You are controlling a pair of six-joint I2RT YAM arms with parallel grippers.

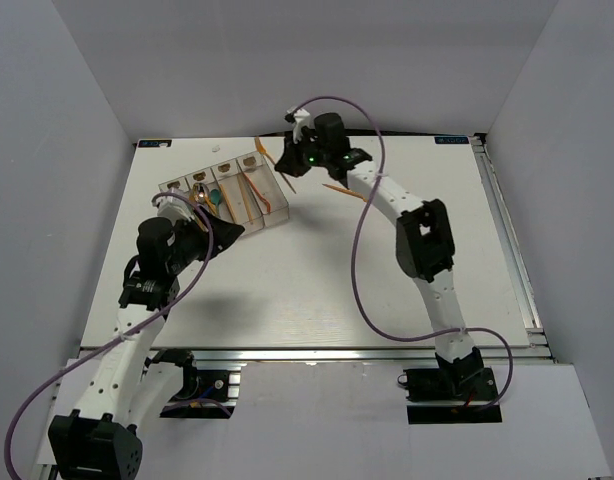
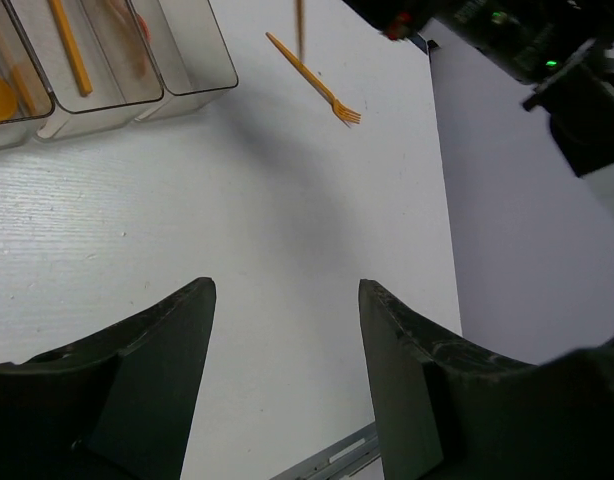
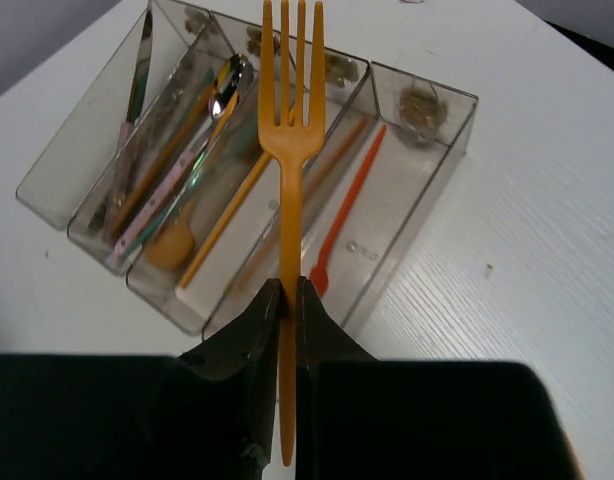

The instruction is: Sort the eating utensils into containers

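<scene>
Next, my right gripper shifts left in the top view over the end bin (image 1: 272, 215), which already holds the red-orange fork (image 3: 347, 215), then lowers the orange fork.
The containers (image 3: 439, 168) are four joined clear bins holding several utensils: a red-orange fork (image 3: 347, 215) in the rightmost, orange sticks and spoons in the others. My right gripper (image 3: 289, 290) is shut on an orange fork (image 3: 290, 130), tines forward, held above the bins. In the top view it (image 1: 284, 168) hovers at the bins' (image 1: 272, 215) far right end. A second orange fork (image 1: 339, 187) lies on the table right of the bins, and also shows in the left wrist view (image 2: 312, 78). My left gripper (image 2: 287, 290) is open and empty, near the bins' front.
The white table (image 1: 317, 280) has grey walls behind and on both sides, and a metal rail (image 1: 507, 240) along its right edge. The right arm's purple cable (image 1: 365, 290) loops over the middle of the table.
</scene>
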